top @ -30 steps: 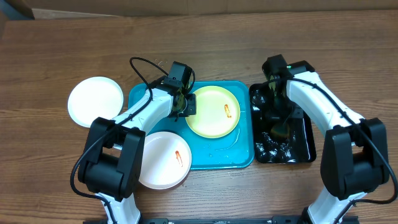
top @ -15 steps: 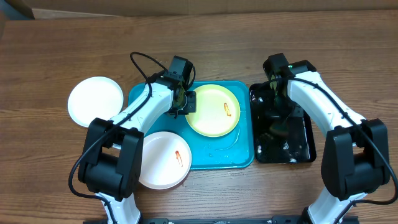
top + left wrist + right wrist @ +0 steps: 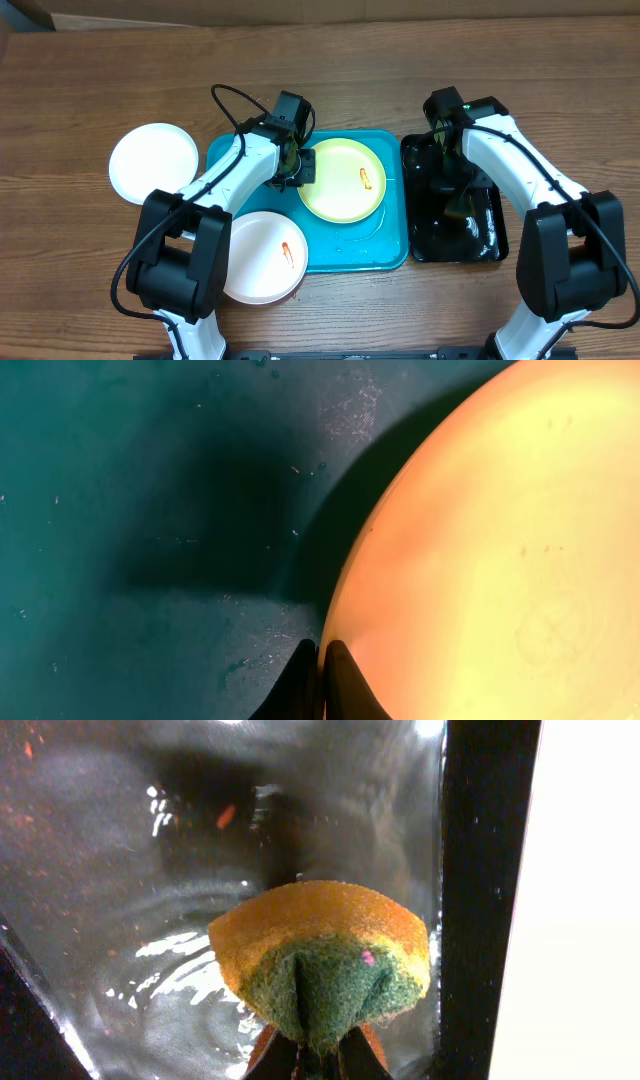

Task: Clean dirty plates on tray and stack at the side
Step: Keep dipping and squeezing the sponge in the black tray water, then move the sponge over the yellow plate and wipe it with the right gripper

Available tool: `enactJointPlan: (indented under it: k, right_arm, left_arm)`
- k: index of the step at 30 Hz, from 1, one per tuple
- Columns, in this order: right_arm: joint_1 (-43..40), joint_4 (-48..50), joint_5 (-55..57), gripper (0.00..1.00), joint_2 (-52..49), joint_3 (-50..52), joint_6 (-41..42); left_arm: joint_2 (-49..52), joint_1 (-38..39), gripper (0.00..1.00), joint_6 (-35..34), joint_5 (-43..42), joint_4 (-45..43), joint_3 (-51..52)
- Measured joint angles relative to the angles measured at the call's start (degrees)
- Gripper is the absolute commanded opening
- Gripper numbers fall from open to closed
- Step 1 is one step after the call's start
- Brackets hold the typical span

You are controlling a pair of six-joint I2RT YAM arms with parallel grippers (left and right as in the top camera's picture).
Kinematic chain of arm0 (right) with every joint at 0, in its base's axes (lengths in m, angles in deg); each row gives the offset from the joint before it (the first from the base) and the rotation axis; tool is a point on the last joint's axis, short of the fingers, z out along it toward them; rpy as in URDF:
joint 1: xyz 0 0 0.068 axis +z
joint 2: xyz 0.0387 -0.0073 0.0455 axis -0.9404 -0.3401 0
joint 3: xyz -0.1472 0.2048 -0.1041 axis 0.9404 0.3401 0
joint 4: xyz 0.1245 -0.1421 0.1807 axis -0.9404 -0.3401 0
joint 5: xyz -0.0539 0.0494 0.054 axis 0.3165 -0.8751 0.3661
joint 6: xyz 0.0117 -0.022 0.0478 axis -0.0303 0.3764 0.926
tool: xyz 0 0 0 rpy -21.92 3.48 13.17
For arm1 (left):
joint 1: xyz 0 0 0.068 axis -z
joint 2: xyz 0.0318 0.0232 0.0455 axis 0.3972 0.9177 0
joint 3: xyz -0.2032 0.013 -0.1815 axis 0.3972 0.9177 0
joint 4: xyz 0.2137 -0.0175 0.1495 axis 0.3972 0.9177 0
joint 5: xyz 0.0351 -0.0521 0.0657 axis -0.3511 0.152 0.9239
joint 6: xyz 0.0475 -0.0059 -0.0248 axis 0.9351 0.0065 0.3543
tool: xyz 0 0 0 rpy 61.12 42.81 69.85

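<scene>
The sponge in my right gripper sweeps across the yellow-green plate (image 3: 340,182) next, since the red-orange smear still marks it. Then it returns low over the black tray (image 3: 446,216) for release.
A pale yellow-green plate (image 3: 340,182) with a red-orange smear lies on the turquoise tray (image 3: 350,245). My left gripper (image 3: 300,168) is shut on its left rim; the left wrist view shows the gripper (image 3: 322,665) pinching the plate (image 3: 500,540) edge above the tray (image 3: 150,510). A white plate (image 3: 262,256) with a smear sits half over the tray's front left corner. Another white plate (image 3: 154,163), with no smear, lies on the table to the left. My right gripper (image 3: 320,1055) is shut on a yellow and green sponge (image 3: 320,955), low over the black tray.
The black glossy tray (image 3: 440,240) stands right of the turquoise one and holds water (image 3: 120,870) with small orange specks. Bare wooden table (image 3: 320,80) stretches behind both trays.
The ripples in the black tray have partly settled, but some still show around the sponge. My right gripper and its sponge have shifted only slightly. The left gripper and the yellow-green plate have barely moved.
</scene>
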Motion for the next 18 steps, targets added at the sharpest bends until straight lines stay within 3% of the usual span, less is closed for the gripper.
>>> enactJointPlan:
  k: [5,12,18]
  right_arm:
    - [-0.04,-1.31,-1.20,0.04,0.00,-0.94,-1.07]
    - [0.02,-7.56,-4.83,0.04,0.02,-10.36,-3.85]
    - [2.10,-1.14,-15.19,0.04,0.26,-13.51,-9.01]
  left_arm:
    - [0.00,0.00,0.04,-0.02,0.00,0.00,0.00]
    - [0.00,0.00,0.04,-0.02,-0.02,0.00,0.00]
    - [0.00,0.00,0.04,-0.04,-0.02,0.00,0.00]
